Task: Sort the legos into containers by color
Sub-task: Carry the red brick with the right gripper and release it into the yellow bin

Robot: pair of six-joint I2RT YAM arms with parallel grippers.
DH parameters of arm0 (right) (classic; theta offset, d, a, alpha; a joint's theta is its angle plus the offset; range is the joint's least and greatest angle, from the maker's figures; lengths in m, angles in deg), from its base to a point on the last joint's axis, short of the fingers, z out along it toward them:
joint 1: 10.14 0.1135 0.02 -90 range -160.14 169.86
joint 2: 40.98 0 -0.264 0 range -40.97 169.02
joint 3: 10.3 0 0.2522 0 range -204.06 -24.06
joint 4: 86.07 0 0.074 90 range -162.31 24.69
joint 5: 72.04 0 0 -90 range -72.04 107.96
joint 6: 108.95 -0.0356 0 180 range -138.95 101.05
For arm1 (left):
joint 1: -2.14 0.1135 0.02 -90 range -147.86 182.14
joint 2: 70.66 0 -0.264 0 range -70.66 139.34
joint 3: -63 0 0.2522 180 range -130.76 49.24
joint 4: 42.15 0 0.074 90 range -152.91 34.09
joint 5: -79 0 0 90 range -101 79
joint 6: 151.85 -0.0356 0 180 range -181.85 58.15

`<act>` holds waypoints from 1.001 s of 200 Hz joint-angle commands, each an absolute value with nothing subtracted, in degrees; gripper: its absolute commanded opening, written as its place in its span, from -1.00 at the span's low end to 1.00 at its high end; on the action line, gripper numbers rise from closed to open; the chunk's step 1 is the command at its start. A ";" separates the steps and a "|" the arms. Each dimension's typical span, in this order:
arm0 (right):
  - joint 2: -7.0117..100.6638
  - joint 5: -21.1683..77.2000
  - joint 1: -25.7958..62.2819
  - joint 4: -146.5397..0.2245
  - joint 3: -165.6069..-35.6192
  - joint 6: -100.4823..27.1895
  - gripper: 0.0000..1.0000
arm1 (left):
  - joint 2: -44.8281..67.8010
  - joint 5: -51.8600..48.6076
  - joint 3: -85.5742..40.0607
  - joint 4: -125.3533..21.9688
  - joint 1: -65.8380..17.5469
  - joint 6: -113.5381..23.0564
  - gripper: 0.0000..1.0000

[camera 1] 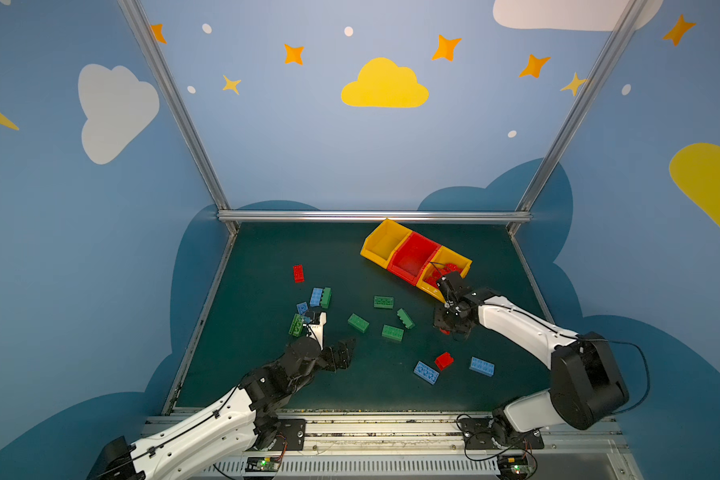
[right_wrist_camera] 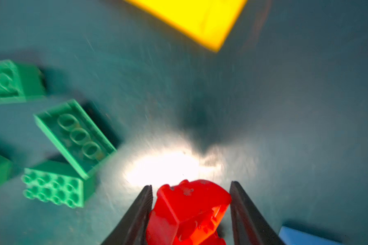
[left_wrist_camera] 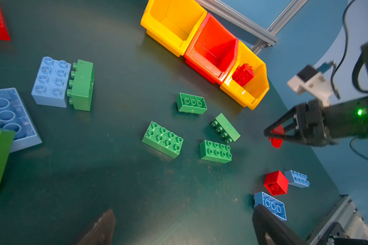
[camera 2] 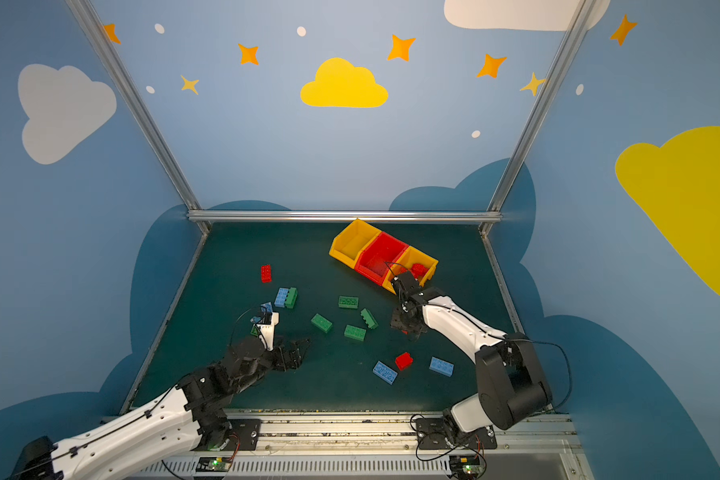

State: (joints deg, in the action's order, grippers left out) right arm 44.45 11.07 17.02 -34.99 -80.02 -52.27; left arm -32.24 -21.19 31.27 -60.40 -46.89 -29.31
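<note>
The small red lego has the same color as the red legos inside the yellow bin, so the robot's right gripper should next rise, move outward over the bin and release that lego.
My right gripper (right_wrist_camera: 190,184) is shut on a small red lego (right_wrist_camera: 191,203), which fills the gap between its fingers. In both top views it hangs low over the mat (camera 1: 449,332) (camera 2: 406,330), just in front of the containers. These are a yellow bin (camera 1: 385,243), a red bin (camera 1: 412,257) and a second yellow bin (camera 1: 454,259) that holds red legos (left_wrist_camera: 242,74). My left gripper (camera 1: 348,353) (left_wrist_camera: 183,212) is open above bare mat. Several green legos (camera 1: 358,323) (camera 1: 392,332) lie between the two arms.
A red lego (camera 1: 298,273) lies far left, with a blue (camera 1: 316,297) and green (camera 1: 326,297) pair below it. More blue (camera 1: 302,308) and green (camera 1: 297,325) sit by the left wrist. Near the front lie two blue legos (camera 1: 426,372) (camera 1: 481,366) and a red one (camera 1: 444,360).
</note>
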 commanded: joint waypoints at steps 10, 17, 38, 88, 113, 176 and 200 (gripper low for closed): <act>48.59 10.36 13.43 -32.39 -90.41 -47.39 -0.22 | -31.21 -23.28 29.97 -60.48 -46.87 -31.50 1.00; 49.99 10.63 12.36 -32.09 -93.05 -46.54 -0.22 | -30.58 -23.47 29.41 -60.31 -46.81 -31.93 1.00; 54.88 11.12 9.26 -31.53 -100.92 -44.46 -0.22 | -28.02 -23.78 27.26 -60.30 -46.43 -32.92 1.00; 68.96 11.85 4.52 -29.95 -118.17 -41.84 -0.21 | -20.65 -26.11 21.90 -60.07 -45.43 -34.33 1.00; 75.06 12.87 3.48 -29.63 -124.96 -41.50 -0.13 | -18.04 -26.56 20.51 -60.13 -44.48 -34.17 1.00; 75.61 13.96 3.52 -29.15 -127.66 -41.36 0.50 | -18.25 -25.02 21.00 -60.91 -42.77 -34.19 1.00; 70.12 14.15 4.67 -29.05 -122.67 -41.52 0.52 | -21.11 -24.24 22.39 -61.05 -42.68 -33.72 1.00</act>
